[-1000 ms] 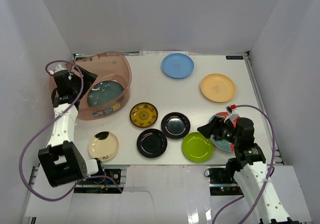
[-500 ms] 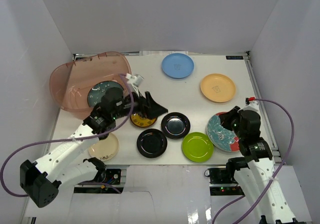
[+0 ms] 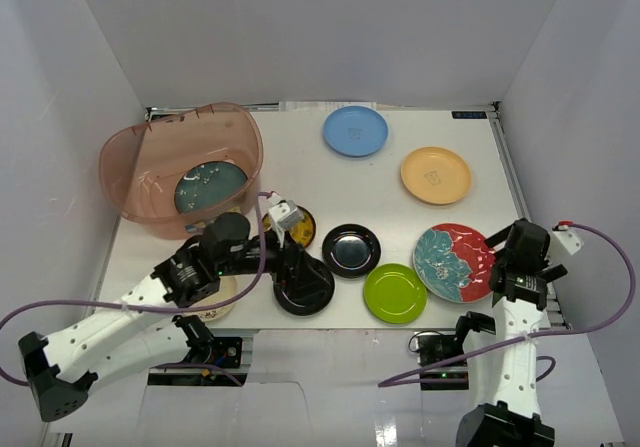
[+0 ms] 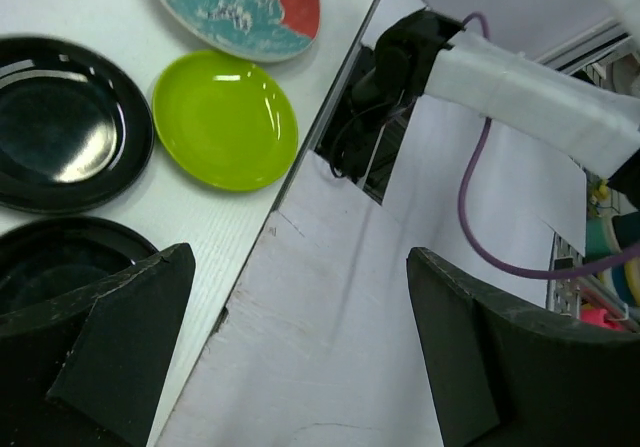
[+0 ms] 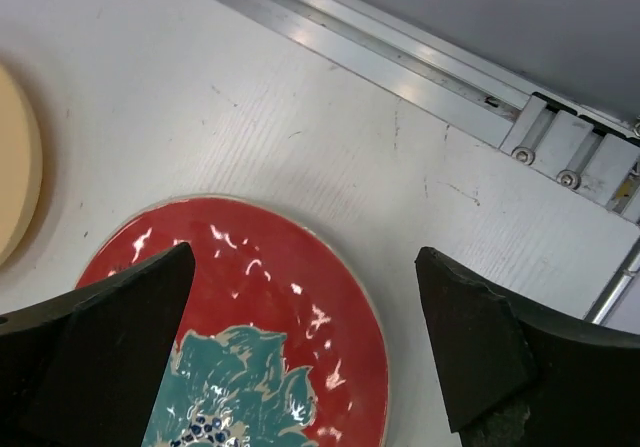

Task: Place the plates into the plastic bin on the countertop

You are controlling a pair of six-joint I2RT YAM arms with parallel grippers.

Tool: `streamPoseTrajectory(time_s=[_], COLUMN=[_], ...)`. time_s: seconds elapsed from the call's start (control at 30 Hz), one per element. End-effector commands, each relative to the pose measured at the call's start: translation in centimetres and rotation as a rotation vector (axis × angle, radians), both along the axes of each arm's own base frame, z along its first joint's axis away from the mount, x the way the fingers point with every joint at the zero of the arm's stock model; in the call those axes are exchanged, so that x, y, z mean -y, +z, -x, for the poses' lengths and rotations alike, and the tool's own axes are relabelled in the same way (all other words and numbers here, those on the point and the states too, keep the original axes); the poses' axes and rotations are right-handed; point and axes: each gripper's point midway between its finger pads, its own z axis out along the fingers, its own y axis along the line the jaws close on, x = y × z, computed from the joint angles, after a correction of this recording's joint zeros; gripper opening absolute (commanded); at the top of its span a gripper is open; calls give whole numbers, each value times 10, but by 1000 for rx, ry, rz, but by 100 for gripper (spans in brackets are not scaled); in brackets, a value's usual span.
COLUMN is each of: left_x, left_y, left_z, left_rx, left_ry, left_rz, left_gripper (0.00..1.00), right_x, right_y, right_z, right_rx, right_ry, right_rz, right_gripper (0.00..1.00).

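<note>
My right gripper moves down toward the left in the top view onto the red-and-teal plate's near rim [image 3: 485,288] [image 5: 377,317] next, since bare tabletop beside it leaves finger room.
The plastic bin [image 3: 150,157] stands at the back left with a dark teal plate [image 3: 210,187] inside. On the countertop [image 3: 300,167] lie a light blue plate [image 3: 355,130], an orange-yellow plate [image 3: 435,175], a red-and-teal plate [image 3: 455,262], a lime green plate [image 3: 395,293], two black plates [image 3: 350,251] [image 3: 310,292], a yellow-patterned plate [image 3: 300,229] and a cream plate [image 3: 215,302] partly under the left arm. My left gripper [image 3: 300,267] [image 4: 300,347] is open and empty over the front black plate [image 4: 50,267]. My right gripper [image 3: 503,262] [image 5: 305,337] is open and empty over the right edge of the red-and-teal plate [image 5: 260,307].
White walls close in the table on three sides. A metal rail [image 5: 400,67] runs along the right edge close to my right gripper. The table's front edge [image 4: 290,187] is just beside my left gripper. A purple cable [image 3: 600,297] loops off the right arm.
My left arm has swung from the bin forward and right to the front black plate. My right arm has drawn back to the right, uncovering the red-and-teal plate.
</note>
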Motion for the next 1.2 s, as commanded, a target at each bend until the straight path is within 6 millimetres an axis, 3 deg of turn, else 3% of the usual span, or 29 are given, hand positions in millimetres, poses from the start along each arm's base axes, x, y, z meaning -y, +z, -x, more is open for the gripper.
streamPoseTrajectory(time_s=[0.0, 0.07, 0.1, 0.23, 0.5, 0.67, 1.0, 1.1, 1.17], left_x=[-23, -32, -35, -34, -36, -38, -38, -39, -38], left_y=[27, 22, 10, -3, -7, -10, -25, -31, -36], left_z=[-9, -17, -21, -21, -19, -19, -26, -30, -32], left_rx=[173, 203, 192, 200, 205, 201, 178, 169, 163], left_ry=[80, 141, 170, 141, 139, 144, 172, 190, 195], left_rz=[10, -5, -28, -62, -67, -68, -123, -148, -165], left_gripper=[98, 98, 98, 98, 98, 98, 98, 98, 98], right_x=[9, 5, -5, -32, -65, -76, -66, -66, -65], right_y=[-14, -32, -37, -71, -101, -116, -109, -113, -110], right_z=[9, 9, 5, 5, 10, 12, 8, 11, 9], right_rx=[-47, -102, -91, -95, -36, 11, 90, 75, 79], right_ry=[-34, -28, 9, 70, 96, 75, 48, 59, 81], right_rz=[-20, -97, -186, -415, -575, -640, -576, -559, -538], right_gripper=[98, 93, 93, 93, 99, 83, 19, 8, 8])
